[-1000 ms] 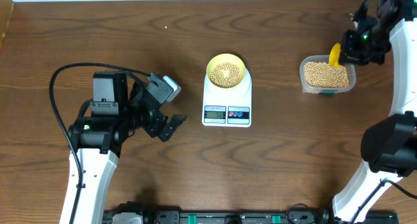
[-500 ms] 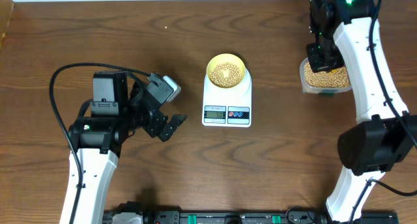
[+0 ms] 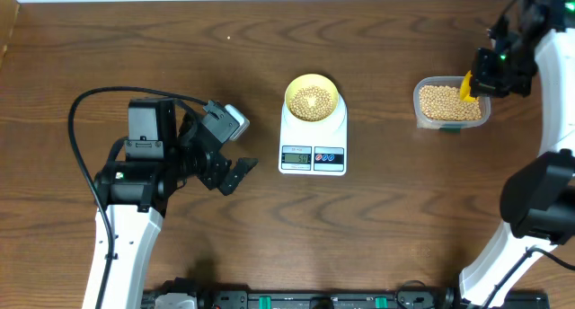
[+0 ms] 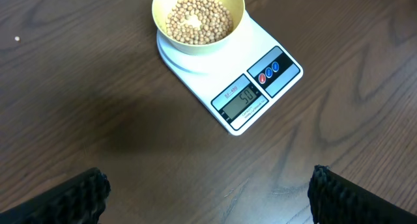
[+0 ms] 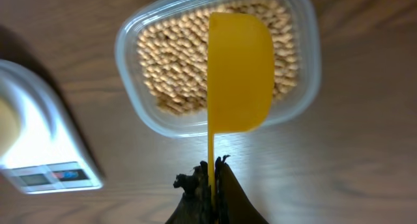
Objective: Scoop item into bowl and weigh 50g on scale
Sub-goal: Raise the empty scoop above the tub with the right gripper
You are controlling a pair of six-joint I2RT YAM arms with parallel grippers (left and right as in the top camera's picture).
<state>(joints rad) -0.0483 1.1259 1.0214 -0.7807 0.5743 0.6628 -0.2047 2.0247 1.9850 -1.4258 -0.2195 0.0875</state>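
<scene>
My right gripper lowers the scoop (image 5: 240,74) onto the beans in the clear tub below it next and lets go of its handle, as the display shows the asked weight.
The pale-yellow bowl (image 3: 312,98) holds a heap of tan beans (image 4: 197,19) and stands on the white scale (image 3: 313,152). The scale's display (image 4: 244,98) is lit with digits. My left gripper (image 4: 208,198) hangs open over bare table to the left of the scale, with nothing between its fingers (image 4: 78,198). My right gripper (image 5: 212,168) is shut on the thin handle of a yellow scoop (image 5: 240,74). The scoop hangs over the right part of a clear tub (image 5: 296,100) full of beans (image 5: 176,61). No beans show on the scoop.
The tub (image 3: 451,103) sits to the right of the scale, near my right gripper (image 3: 492,74). My left arm, with a black cable loop (image 3: 90,102), fills the table's left side. The scale's corner (image 5: 39,152) shows at the left of the right wrist view.
Half a second ago the right arm had swung across above the tub. It is now back at the tub's right edge with the scoop. The left arm has not moved.
</scene>
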